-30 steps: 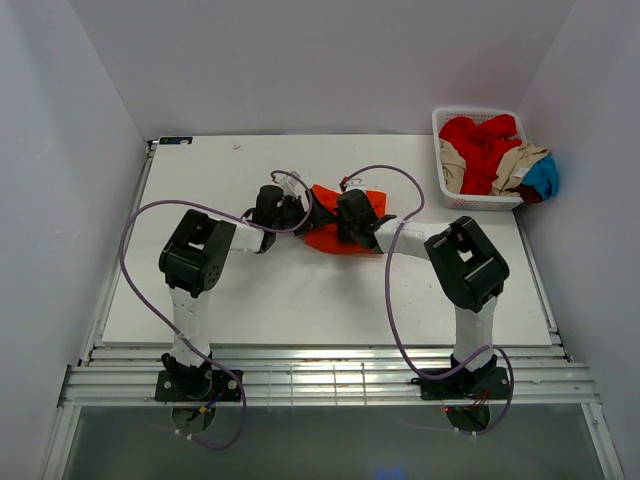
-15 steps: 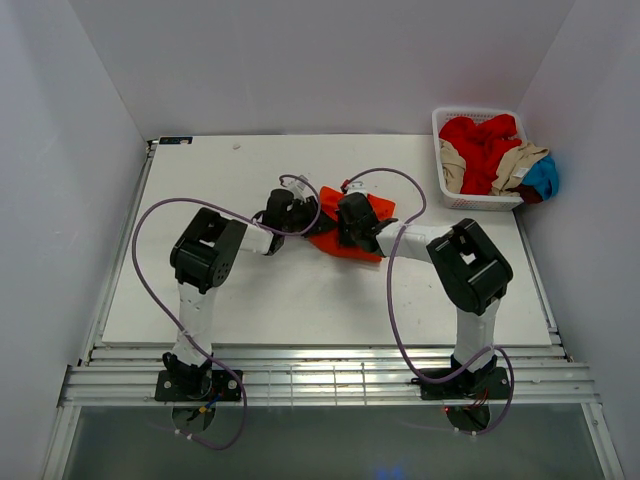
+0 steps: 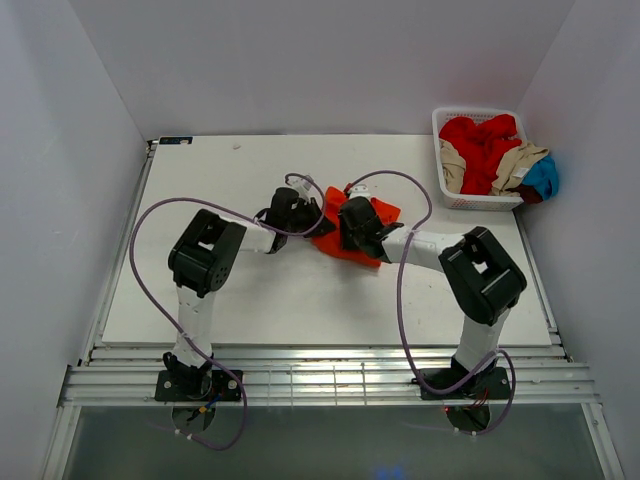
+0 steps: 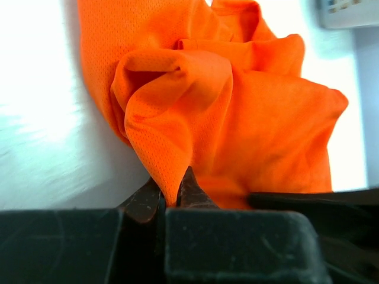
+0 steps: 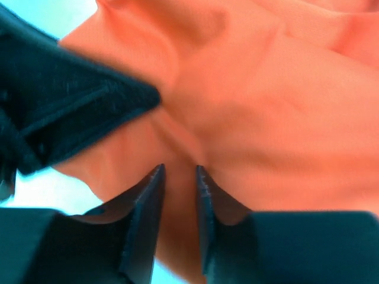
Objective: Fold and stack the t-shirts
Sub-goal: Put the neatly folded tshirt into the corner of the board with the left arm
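Note:
My left gripper will pull the fold of the orange t-shirt outward and to the left in the top view. Then it will let go of it on the far tabletop, which is bare.
A bright orange t-shirt (image 3: 388, 212) lies bunched at the middle of the table, and both grippers meet over it. My left gripper (image 3: 320, 223) comes in from the left and is shut on a raised fold of the orange cloth (image 4: 237, 106), which is pinched between its fingertips (image 4: 173, 188). My right gripper (image 3: 346, 228) is pressed down onto the same shirt (image 5: 284, 106) from the right. Its jaws (image 5: 179, 171) stand a little apart, with cloth behind the narrow gap. The left gripper's black body (image 5: 71, 112) shows close by in the right wrist view.
A white lattice basket (image 3: 478, 113) stands at the table's back right corner. It holds red (image 3: 480, 140) and tan (image 3: 520, 160) shirts, and a blue one (image 3: 545, 178) hangs over its right side. White walls close in on both sides.
My left gripper moved right and shut on a fold of the orange shirt. My right gripper went from shut to slightly open. The shirt has bunched up a little to the right.

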{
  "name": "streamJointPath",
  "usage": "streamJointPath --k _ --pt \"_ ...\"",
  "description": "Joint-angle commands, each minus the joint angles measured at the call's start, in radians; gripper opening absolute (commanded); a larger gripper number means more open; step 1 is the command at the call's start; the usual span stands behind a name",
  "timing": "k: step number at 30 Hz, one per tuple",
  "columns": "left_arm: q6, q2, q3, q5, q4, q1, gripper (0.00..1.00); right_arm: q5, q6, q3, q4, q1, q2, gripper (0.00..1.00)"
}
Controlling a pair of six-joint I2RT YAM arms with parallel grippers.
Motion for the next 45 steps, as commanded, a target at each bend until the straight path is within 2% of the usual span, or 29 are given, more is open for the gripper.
streamJointPath --k 1,2,7,11,17,27,30,35,45 --pt "0.138 -0.107 -0.013 -0.18 -0.223 0.019 0.0 0.094 -0.036 -0.016 -0.129 0.019 -0.138 0.38" --pt "0.156 -0.128 -0.01 -0.2 -0.243 0.027 0.0 0.109 -0.047 -0.018 -0.146 0.021 -0.164 0.43" --pt "0.265 -0.227 0.035 -0.291 -0.389 0.076 0.0 0.181 -0.062 -0.05 -0.21 0.024 -0.342 0.44" --pt "0.341 -0.244 0.098 -0.329 -0.508 0.108 0.0 0.198 -0.056 -0.105 -0.229 0.022 -0.451 0.44" --pt "0.423 -0.245 0.176 -0.404 -0.616 0.163 0.0 0.2 -0.047 -0.179 -0.226 0.024 -0.525 0.44" --pt "0.535 -0.237 0.322 -0.505 -0.719 0.307 0.0 0.135 -0.05 -0.217 -0.189 0.024 -0.528 0.44" --pt "0.551 -0.233 0.348 -0.495 -0.727 0.358 0.0 0.125 -0.053 -0.217 -0.186 0.022 -0.512 0.44" --pt "0.571 -0.182 0.395 -0.489 -0.736 0.426 0.0 0.092 -0.056 -0.222 -0.169 0.022 -0.497 0.44" --pt "0.628 -0.106 0.524 -0.574 -0.797 0.533 0.0 0.04 -0.064 -0.214 -0.147 0.022 -0.466 0.44"
